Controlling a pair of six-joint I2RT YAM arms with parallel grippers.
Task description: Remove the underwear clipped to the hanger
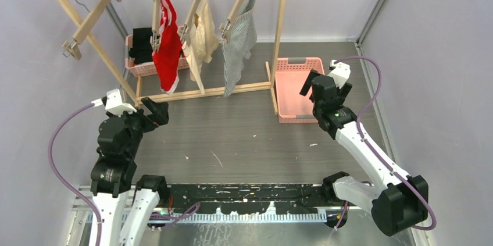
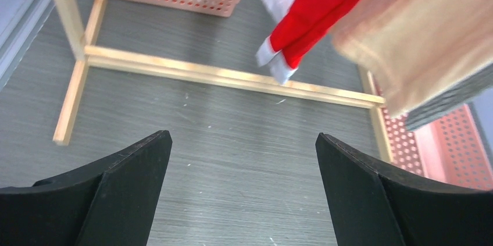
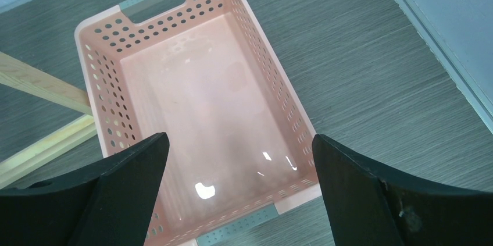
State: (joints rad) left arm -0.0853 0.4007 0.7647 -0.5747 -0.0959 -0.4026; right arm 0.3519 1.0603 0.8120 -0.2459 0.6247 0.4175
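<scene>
The red piece hangs clipped to a wooden hanger above, so the left gripper should rise outward, tilt up and close on that hanger's near arm [image 1: 156, 20].
Three pieces of underwear hang clipped to wooden hangers on the rack's rail: a red one with white trim [image 1: 168, 54], a cream one [image 1: 202, 36] and a grey striped one [image 1: 238, 42]. The left wrist view shows the red one [image 2: 314, 7], the cream one [image 2: 418, 36] and a corner of the grey one [image 2: 447, 100] ahead and above. My left gripper [image 1: 158, 111] [image 2: 244, 141] is open and empty, well above the table just in front of the rack's base rail, below the red piece. My right gripper [image 1: 327, 86] [image 3: 240, 141] is open and empty above the right pink basket.
A fourth wooden hanger [image 1: 87, 22] hangs bare at the rail's left end. A pink basket [image 1: 142, 70] with folded black clothes [image 1: 141, 45] stands behind the rack. The right pink basket [image 1: 290, 119] [image 3: 96, 83] has nothing in it. The rack's base rail [image 2: 221, 74] crosses the table.
</scene>
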